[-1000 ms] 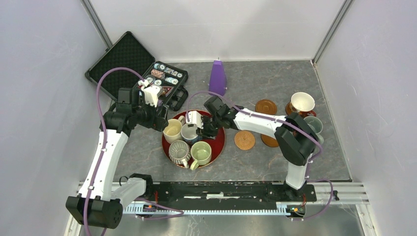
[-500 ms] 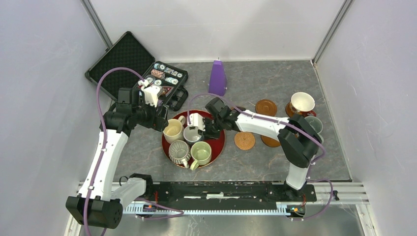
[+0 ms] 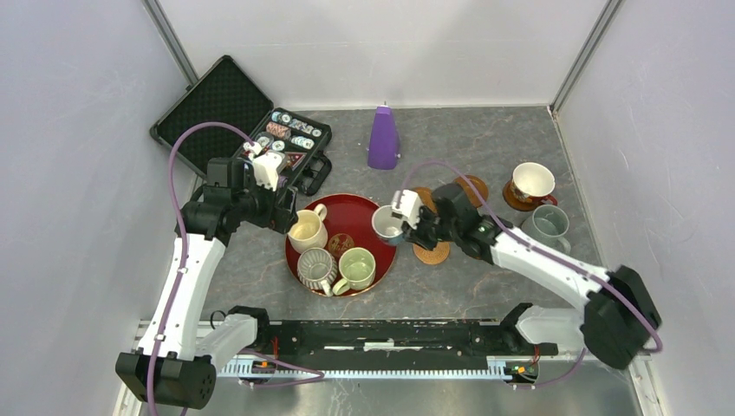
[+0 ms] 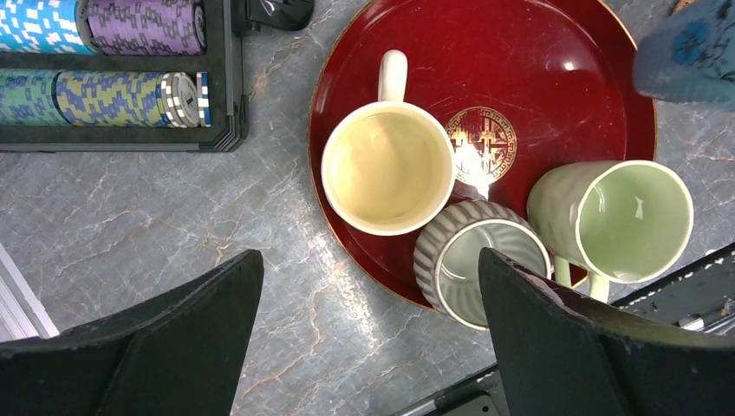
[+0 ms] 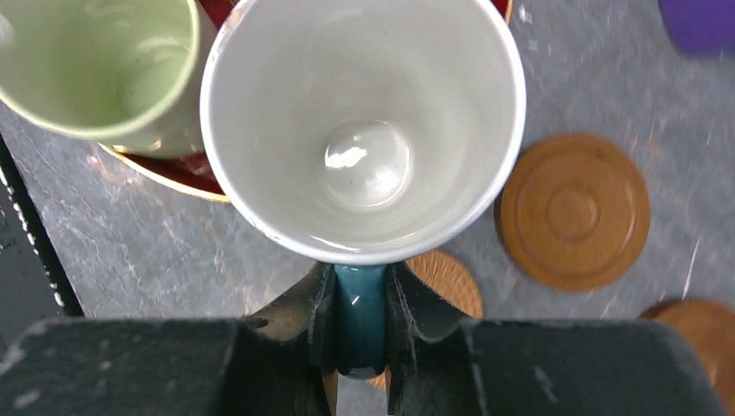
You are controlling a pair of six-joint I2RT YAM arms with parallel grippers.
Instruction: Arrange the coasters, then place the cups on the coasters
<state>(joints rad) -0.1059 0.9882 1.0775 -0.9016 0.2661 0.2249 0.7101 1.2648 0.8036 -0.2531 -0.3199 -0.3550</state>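
The robot's right gripper needs to move the white cup it holds to the right in the top view next, then lower it onto the orange-tan woven coaster (image 3: 432, 252) (image 5: 440, 284), which is empty.
My right gripper (image 3: 406, 227) (image 5: 360, 314) is shut on the blue handle (image 5: 360, 316) of the white cup (image 3: 387, 225) (image 5: 364, 121), held upright over the red tray's right edge. Just beyond lie the orange-tan woven coaster (image 3: 431, 254) (image 5: 449, 282) and a brown coaster (image 3: 471, 186) (image 5: 574, 211). The cream cup (image 3: 305, 230) (image 4: 387, 169), ribbed grey cup (image 3: 316, 266) (image 4: 481, 270) and pale green cup (image 3: 356, 269) (image 4: 611, 221) stand on the tray (image 3: 345, 211). At the right, the patterned cup (image 3: 531, 182) and the grey-blue cup (image 3: 550, 223) stand. My left gripper (image 3: 284, 213) (image 4: 368, 260) hangs open over the tray's left edge.
A purple cone (image 3: 382, 137) stands behind the tray. An open black case of poker chips (image 3: 290, 139) (image 4: 104, 74) lies at the back left. Walls close in on both sides, and the black rail (image 3: 381, 338) runs along the near edge.
My right gripper has closed on the white cup's handle and carried the cup off the tray's middle, rightward toward the coasters. The left arm has stayed put.
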